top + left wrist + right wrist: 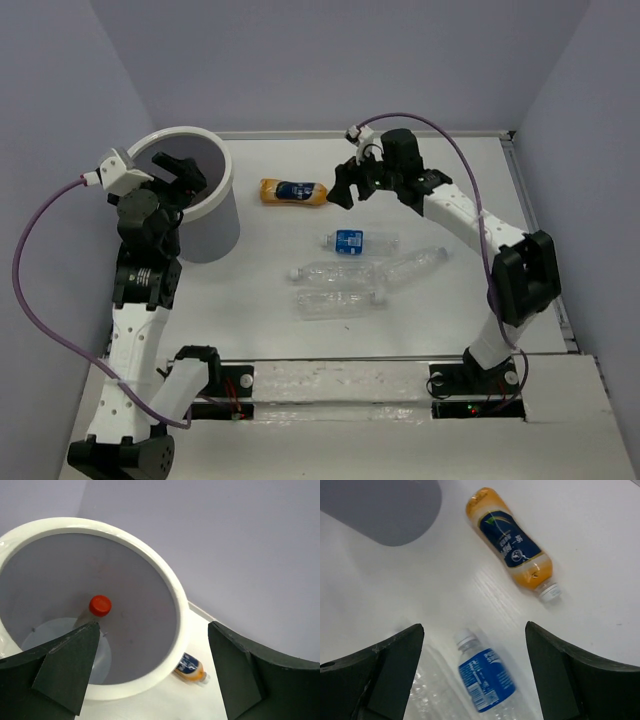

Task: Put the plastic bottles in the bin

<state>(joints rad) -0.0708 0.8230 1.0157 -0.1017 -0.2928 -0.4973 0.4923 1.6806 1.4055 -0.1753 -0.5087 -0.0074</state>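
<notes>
The orange bottle's end with the cap points toward my fingers, so my right gripper will next lower and shift toward the bin [222, 215], onto the bottle's part by the cap.
The white bin [222, 215] stands at the far left; its rim [172, 595] fills the left wrist view and a red-capped bottle [100, 605] lies inside. My left gripper [178, 172] hangs open and empty over the bin. The orange bottle [293, 191] with a dark blue label lies right of the bin, also in the right wrist view [512, 546] and the left wrist view [190, 667]. The blue-labelled bottle [360, 240] lies mid-table, below my right gripper [475, 670]. My right gripper [345, 185] is open and empty, just right of the orange bottle's cap.
Three clear bottles lie in a cluster in front of the blue-labelled one: one [335, 271] with its white cap to the left, one [340, 302] nearer me, one [415, 263] angled to the right. The purple back wall stands behind the table's far edge [400, 133].
</notes>
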